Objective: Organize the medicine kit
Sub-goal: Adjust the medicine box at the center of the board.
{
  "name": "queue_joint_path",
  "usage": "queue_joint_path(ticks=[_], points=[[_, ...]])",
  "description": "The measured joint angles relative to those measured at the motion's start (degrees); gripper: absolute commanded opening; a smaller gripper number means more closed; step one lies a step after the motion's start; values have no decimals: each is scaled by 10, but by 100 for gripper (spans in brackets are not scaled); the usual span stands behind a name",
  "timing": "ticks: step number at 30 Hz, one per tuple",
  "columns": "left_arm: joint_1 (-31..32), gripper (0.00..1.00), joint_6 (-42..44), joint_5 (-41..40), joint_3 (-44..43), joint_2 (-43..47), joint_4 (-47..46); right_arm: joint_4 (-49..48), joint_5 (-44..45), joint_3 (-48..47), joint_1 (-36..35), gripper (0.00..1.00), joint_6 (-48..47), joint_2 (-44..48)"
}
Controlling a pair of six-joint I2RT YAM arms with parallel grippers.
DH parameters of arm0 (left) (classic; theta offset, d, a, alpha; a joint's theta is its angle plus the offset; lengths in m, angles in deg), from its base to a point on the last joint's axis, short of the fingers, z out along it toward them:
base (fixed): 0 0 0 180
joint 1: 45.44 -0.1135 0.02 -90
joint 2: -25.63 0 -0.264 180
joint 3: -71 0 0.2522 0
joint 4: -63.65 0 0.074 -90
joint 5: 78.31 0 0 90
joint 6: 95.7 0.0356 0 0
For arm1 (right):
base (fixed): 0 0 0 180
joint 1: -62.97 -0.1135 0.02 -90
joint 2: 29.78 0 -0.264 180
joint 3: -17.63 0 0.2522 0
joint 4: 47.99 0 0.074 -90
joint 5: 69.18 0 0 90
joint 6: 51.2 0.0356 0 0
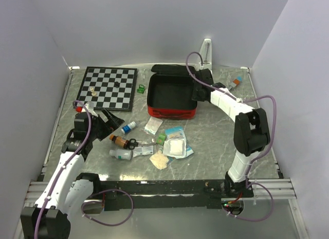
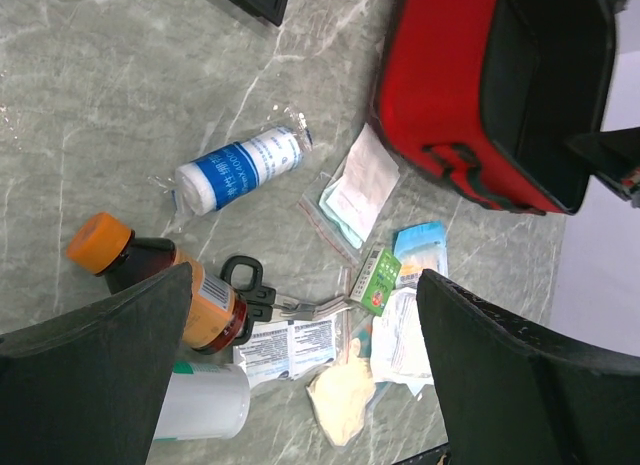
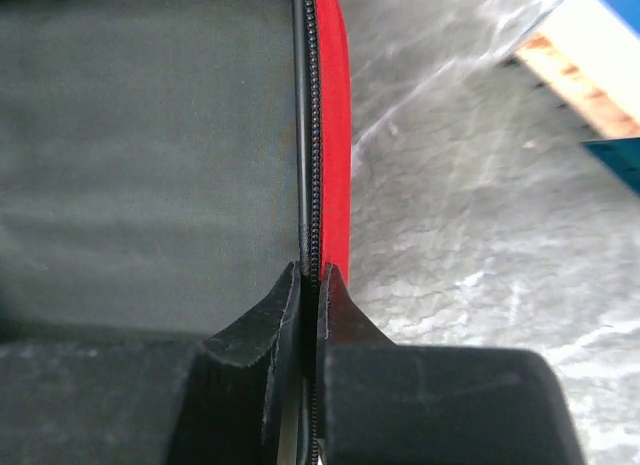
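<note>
The open kit sits at the back edge of the table, so my right gripper next needs to pull its zippered rim back and toward the loose supplies, then let go.
The medicine kit lies open behind the table's middle, red outside with black lining. My right gripper is shut on its right wall: in the right wrist view the two fingers pinch the zippered red rim, one inside and one outside. My left gripper hangs open over the loose supplies, holding nothing. Below it lie a bandage roll, a brown bottle with an orange cap, black scissors, a white bottle, a green box and a cream glove.
A black-and-white chessboard sits at the back left with a small green item beside it. Flat packets and a sachet lie in front of the kit. A small block of toy bricks lies at the back right. Walls enclose the table.
</note>
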Motion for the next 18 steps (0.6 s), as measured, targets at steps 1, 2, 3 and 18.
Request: queue_joint_path(ticks=[1, 2, 3, 18], points=[[0, 98, 0, 0, 0, 2, 0, -2, 5, 2, 0, 0, 0, 9], [0, 98, 0, 0, 0, 3, 0, -4, 10, 5, 1, 0, 1, 19], [0, 98, 0, 0, 0, 5, 0, -6, 15, 10, 2, 0, 2, 29], [0, 98, 0, 0, 0, 6, 0, -31, 84, 26, -15, 0, 5, -24]])
